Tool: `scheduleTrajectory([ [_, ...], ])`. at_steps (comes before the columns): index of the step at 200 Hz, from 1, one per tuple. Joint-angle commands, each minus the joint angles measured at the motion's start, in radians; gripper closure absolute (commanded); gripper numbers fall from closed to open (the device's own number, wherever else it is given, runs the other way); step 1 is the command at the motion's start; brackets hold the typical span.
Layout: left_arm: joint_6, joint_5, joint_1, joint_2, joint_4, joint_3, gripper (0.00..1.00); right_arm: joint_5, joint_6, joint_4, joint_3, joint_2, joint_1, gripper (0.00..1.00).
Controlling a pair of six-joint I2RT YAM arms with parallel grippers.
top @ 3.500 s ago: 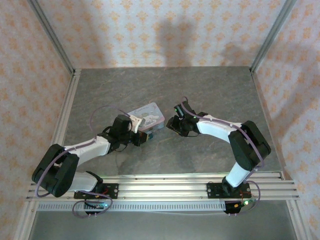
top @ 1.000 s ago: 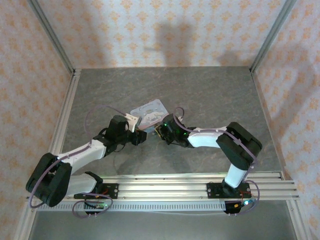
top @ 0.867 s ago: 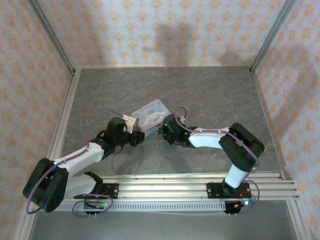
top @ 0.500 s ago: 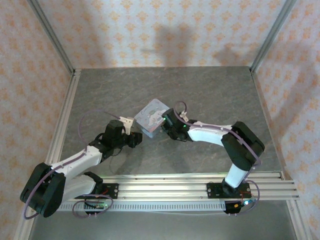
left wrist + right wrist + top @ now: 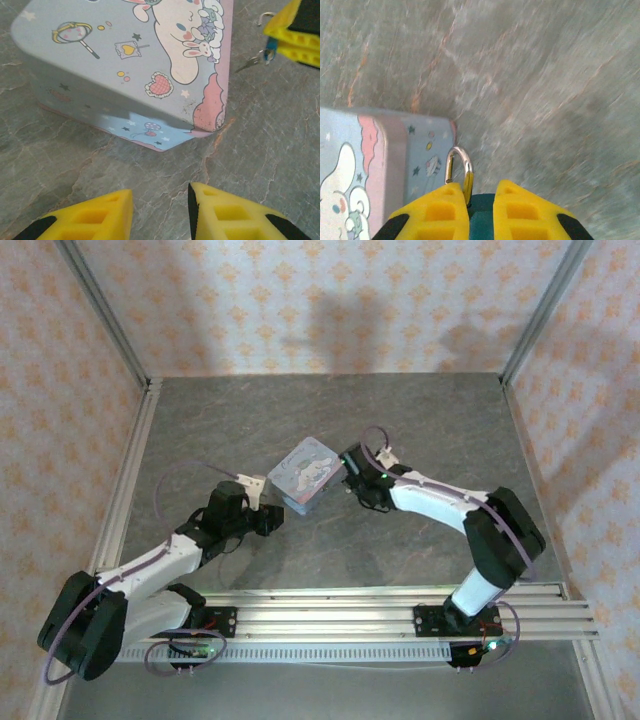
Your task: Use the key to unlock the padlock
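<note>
I need to move my right gripper back from the tin next and lower it to release the padlock (image 5: 481, 216), because the table is bare below the gripper and toward my base.
My right gripper (image 5: 480, 189) is shut on the padlock (image 5: 481, 216), a tiny teal body squeezed between the yellow fingers. Its silver shackle (image 5: 460, 162) pokes out ahead of the fingertips. In the left wrist view the padlock (image 5: 270, 46) shows at the top right between the right gripper's fingers (image 5: 295, 35), and a thin pale key (image 5: 248, 63) sticks out of it toward the table. Seen from above, the right gripper (image 5: 349, 480) sits just right of the tin. My left gripper (image 5: 159, 194) (image 5: 274, 521) stands open over bare table, just short of the tin's near corner.
A light-blue cartoon tin (image 5: 305, 473) (image 5: 135, 60) (image 5: 375, 165) lies on the grey stone table (image 5: 420, 420) between the two grippers, turned corner-on to the left gripper. Patterned walls and metal rails (image 5: 130, 480) border the table.
The right gripper has swung from in front of the tin up to its right side, carrying the padlock. The tin has turned. The left gripper has drawn back slightly toward the lower left.
</note>
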Motion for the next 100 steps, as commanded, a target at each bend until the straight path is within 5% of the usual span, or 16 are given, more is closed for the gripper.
scheduleTrajectory([
  [1,0.002,-0.076,0.010,-0.029,-0.077,0.017,0.65,0.065,-0.181,-0.163,0.048,-0.067,-0.045,1.00],
  [44,0.004,-0.248,0.010,-0.030,-0.328,0.166,0.62,-0.007,-0.463,-0.449,0.164,0.031,-0.119,1.00],
  [100,-0.035,-0.386,0.010,-0.038,-0.431,0.245,0.25,-0.093,-0.553,-0.568,0.202,0.160,-0.119,1.00],
])
